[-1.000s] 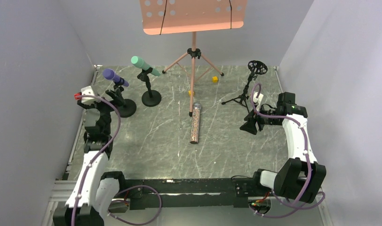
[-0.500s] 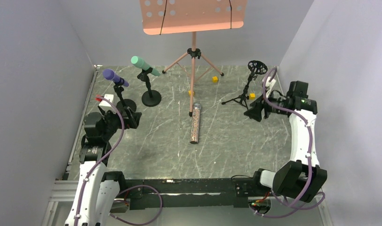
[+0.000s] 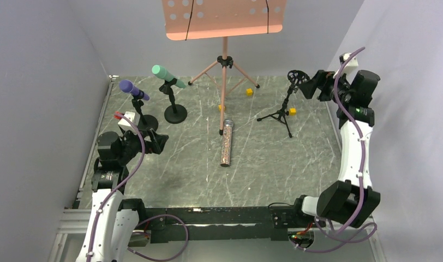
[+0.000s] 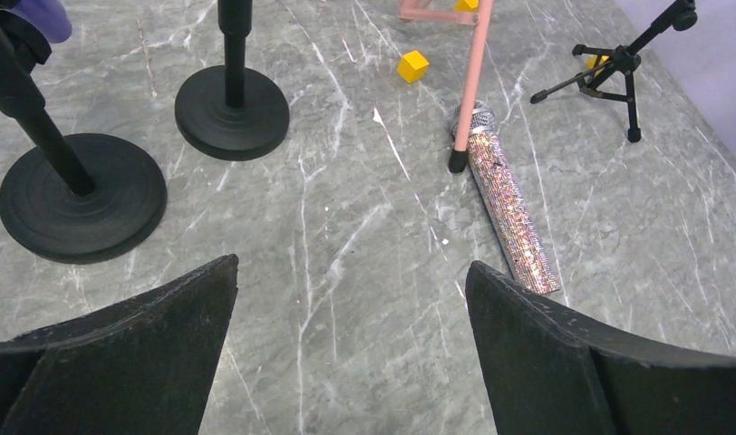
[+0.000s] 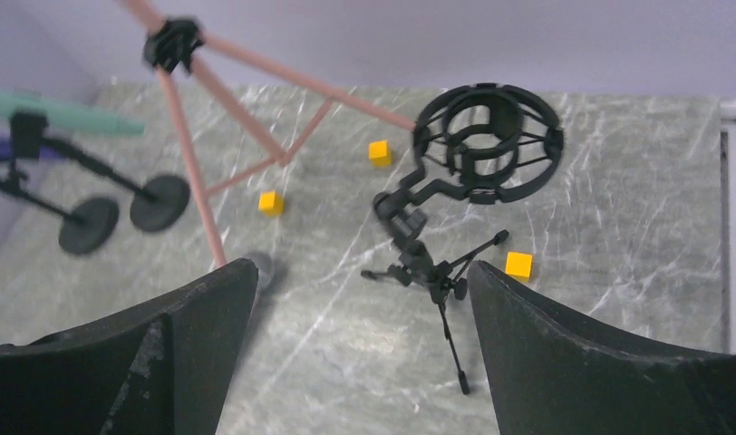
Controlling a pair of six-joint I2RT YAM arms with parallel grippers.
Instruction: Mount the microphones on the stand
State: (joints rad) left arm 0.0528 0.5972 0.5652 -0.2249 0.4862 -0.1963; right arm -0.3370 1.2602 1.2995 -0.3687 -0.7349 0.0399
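Observation:
Next, my right gripper moves down and turns onto the ring's edge by its bracket (image 3: 295, 82) (image 5: 468, 188).
The glittery pinkish-silver microphone (image 3: 226, 143) lies flat on the table, its mesh head by the pink pole's foot; it also shows in the left wrist view (image 4: 509, 213). The mint-green microphone (image 3: 167, 76) and the purple microphone (image 3: 133, 90) each sit in a round-based black stand at the far left. A black tripod stand with an empty ring mount (image 3: 297, 78) is at the far right, and shows in the right wrist view (image 5: 487, 140). My left gripper (image 3: 156, 143) is open and empty, low, left of the glittery microphone. My right gripper (image 3: 309, 87) is open and empty, raised beside the ring mount.
A pink music stand (image 3: 225, 22) rises at the back centre, its tripod legs (image 3: 223, 93) spread on the table. Small yellow cubes (image 3: 249, 92) (image 3: 292, 111) lie near it and the black tripod. Two round stand bases (image 4: 79, 195) (image 4: 231, 111) are ahead-left of my left gripper. Grey walls close both sides.
My right gripper has risen and moved back from beside the tripod's feet to the ring mount's height. My left gripper has moved away from the purple microphone's stand, nearer and to the right.

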